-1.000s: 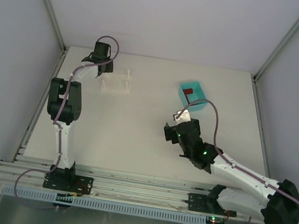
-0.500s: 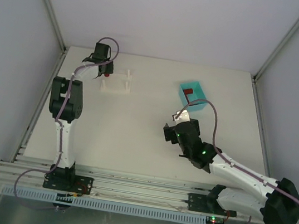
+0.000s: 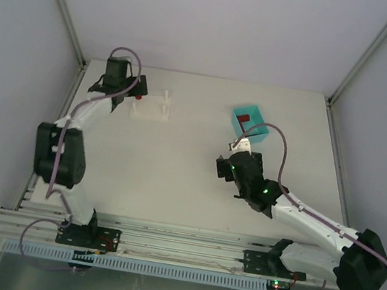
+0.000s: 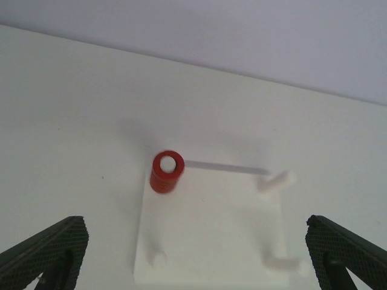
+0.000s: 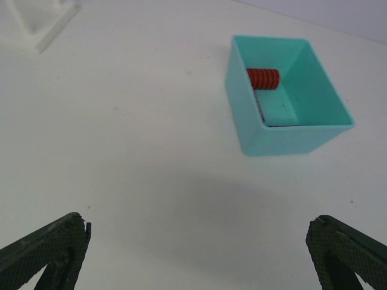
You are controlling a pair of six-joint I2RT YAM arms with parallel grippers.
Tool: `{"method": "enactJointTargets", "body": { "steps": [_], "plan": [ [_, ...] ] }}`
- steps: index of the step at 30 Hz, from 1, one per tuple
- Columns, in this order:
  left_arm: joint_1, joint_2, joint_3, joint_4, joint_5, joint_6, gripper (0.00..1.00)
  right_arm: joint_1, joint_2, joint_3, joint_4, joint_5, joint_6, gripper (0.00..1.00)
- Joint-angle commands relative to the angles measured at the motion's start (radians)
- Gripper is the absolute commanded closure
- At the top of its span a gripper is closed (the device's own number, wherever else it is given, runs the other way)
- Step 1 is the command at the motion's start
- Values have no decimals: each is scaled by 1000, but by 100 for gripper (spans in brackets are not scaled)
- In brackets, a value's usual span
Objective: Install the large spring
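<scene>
The second spring lies outward and below and points from finger to finger, so my right gripper will next reach outward, turn and go down astride the coils of the second red spring (image 3: 244, 117) (image 5: 263, 79).
The large spring (image 4: 167, 171) is red and stands upright over a peg at the far left corner of the white base plate (image 4: 211, 241). The top view shows this spring (image 3: 138, 97) at the plate's (image 3: 151, 114) left end. My left gripper (image 4: 193, 254) hangs above the plate, open wide, with nothing between its fingers and clear of the spring. My right gripper (image 5: 196, 241) is open and empty above bare table, short of the teal bin (image 5: 266, 139).
A second red spring (image 5: 263, 78) lies on its side inside the teal bin (image 3: 248, 122) at the back right. Other white pegs (image 4: 278, 181) stick up from the base plate. The cell walls close in left and right.
My left gripper has opened and let go of the large spring, which stays on the peg. The left arm swung back to the left. The right gripper edged toward the bin.
</scene>
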Motion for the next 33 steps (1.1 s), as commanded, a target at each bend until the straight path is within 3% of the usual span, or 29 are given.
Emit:
{"method": "enactJointTargets", "body": {
  "steps": [1,7,12,15,18,21,23,27,33],
  "plan": [
    [-21,-194,-213,158,98,-75,1,-72,3,90,-106,-33,130,1],
    [-96,-438,-572,369,165,-153,1,-225,30,175,-197,-168,333,1],
    [-200,-586,-759,462,147,-159,1,-346,142,307,-283,-188,480,1],
    [-308,-654,-839,495,31,-135,1,-409,241,396,-327,-209,522,7],
    [-391,-698,-920,567,-32,-92,1,-449,316,442,-259,-241,536,21],
    [-424,-706,-969,620,-46,-64,1,-479,393,492,-216,-257,554,39],
    [-426,-702,-988,645,-52,-41,1,-493,453,539,-200,-263,563,45],
    [-430,-716,-986,633,-95,-6,1,-505,581,643,-201,-269,575,51],
    [-443,-778,-1011,640,-118,13,1,-526,740,742,-193,-283,649,53]
  ]
}}
